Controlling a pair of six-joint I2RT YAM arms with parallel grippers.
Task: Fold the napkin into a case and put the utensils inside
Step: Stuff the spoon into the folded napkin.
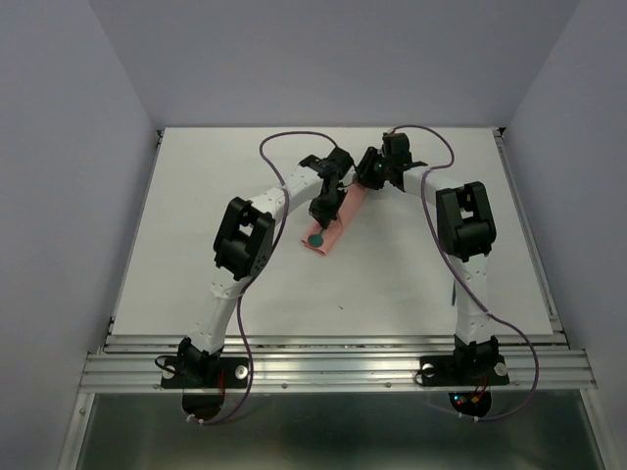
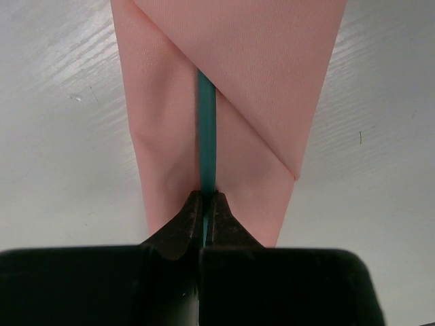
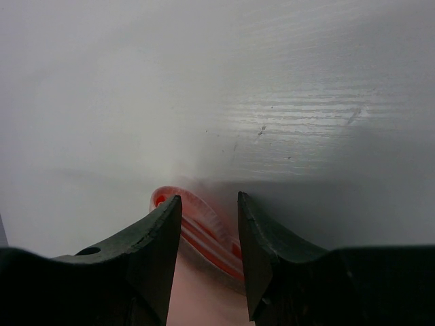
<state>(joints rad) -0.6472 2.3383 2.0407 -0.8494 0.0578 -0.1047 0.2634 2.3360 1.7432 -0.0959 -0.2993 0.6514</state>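
Note:
A part of the utensil's handle is still uncovered, so I need to push my left gripper outward along the case toward the diagonal flap's edge (image 2: 210,77) and then release the utensil (image 2: 206,125).
The napkin is folded into a narrow salmon-pink case (image 1: 336,217) lying slantwise at the table's middle back. My left gripper (image 1: 326,203) is above it and shut (image 2: 205,195) on the thin handle of a dark-teal utensil (image 2: 206,125). That handle runs under the case's diagonal flap (image 2: 258,75). A round teal spoon-like end (image 1: 315,238) shows at the case's near end. My right gripper (image 1: 368,182) is at the case's far end. Its fingers stand apart (image 3: 209,198) over the layered cloth end (image 3: 204,227), and nothing is clamped between them.
The white table (image 1: 196,245) has a raised rail at its near edge (image 1: 333,343). Purple cables (image 1: 279,147) loop over both arms. Grey walls stand on three sides.

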